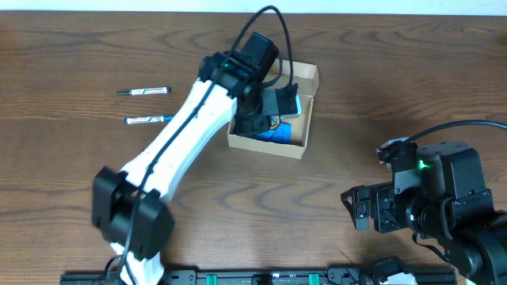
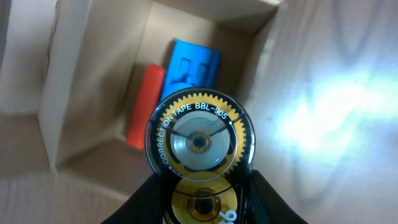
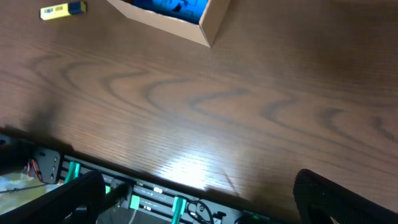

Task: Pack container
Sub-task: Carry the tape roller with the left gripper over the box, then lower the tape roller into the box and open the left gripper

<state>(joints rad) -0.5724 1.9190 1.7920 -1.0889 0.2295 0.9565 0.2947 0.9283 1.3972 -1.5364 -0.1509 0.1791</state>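
Next, the left gripper moves down into the open box and releases the correction tape [image 2: 199, 137] over the blue object. The blue object [image 2: 188, 71] lies below my left gripper.
The container [image 1: 267, 146] is an open tan cardboard box at the table's middle back. It also shows in the left wrist view [image 2: 81, 74] and the right wrist view [image 3: 211, 23]. Inside lie a blue object [image 2: 191, 65] and an orange object [image 2: 145, 106]. My left gripper [image 2: 202, 190] is shut on a round black and yellow correction tape [image 2: 199, 137] and holds it over the box's opening [image 1: 283, 103]. My right gripper [image 1: 360, 207] is open and empty at the front right, far from the box.
Two markers [image 1: 144, 92] [image 1: 149, 119] lie side by side on the wood table left of the box. A small yellow and blue object [image 3: 62, 10] shows at the top left of the right wrist view. A black rail runs along the table's front edge [image 3: 155, 199].
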